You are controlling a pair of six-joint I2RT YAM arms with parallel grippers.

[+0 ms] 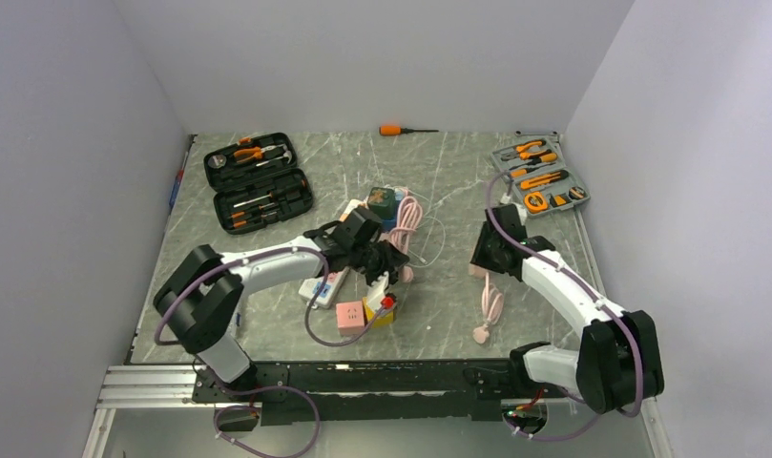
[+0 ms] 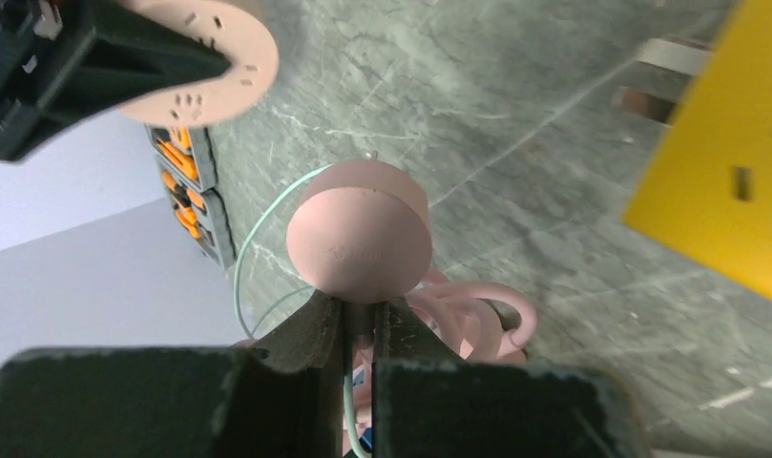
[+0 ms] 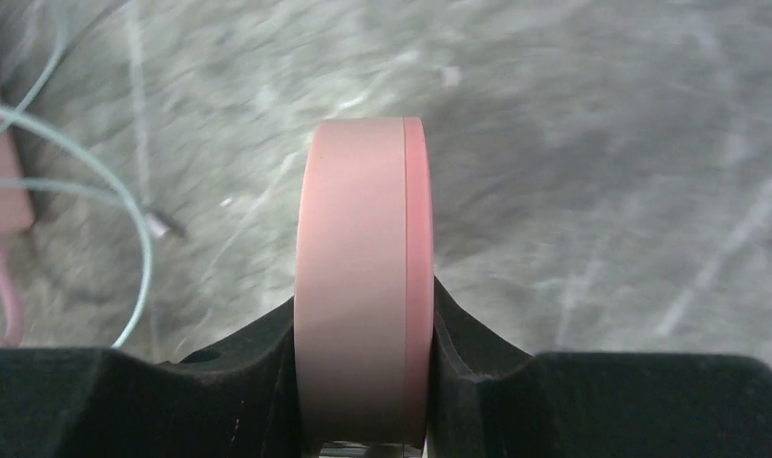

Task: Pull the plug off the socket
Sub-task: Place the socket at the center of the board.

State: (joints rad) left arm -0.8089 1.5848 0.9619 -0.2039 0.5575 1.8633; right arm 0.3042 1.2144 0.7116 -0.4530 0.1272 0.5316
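Observation:
My right gripper moves the socket outward and down onto the table (image 1: 534,233) beside the grey tool case next, since the socket is already apart from the plug.
My left gripper (image 2: 360,310) is shut on the narrow neck of a round pink plug (image 2: 360,239) and holds it above the table. In the top view this gripper (image 1: 393,265) is at the table's middle. My right gripper (image 3: 363,301) is shut on a round pink socket (image 3: 363,277), seen edge-on. In the left wrist view the socket's slotted face (image 2: 205,57) shows at the top left, apart from the plug. In the top view the right gripper (image 1: 485,253) is to the right of the left one, and a pink cable (image 1: 491,305) trails below it.
A yellow cube socket (image 1: 384,315), a pink cube (image 1: 350,316) and a white power strip (image 1: 324,286) lie under the left arm. A coiled pink cable (image 1: 407,215) and a thin green wire (image 2: 243,258) lie behind. Tool cases sit back left (image 1: 259,181) and back right (image 1: 540,176); an orange screwdriver (image 1: 401,130) lies at the back.

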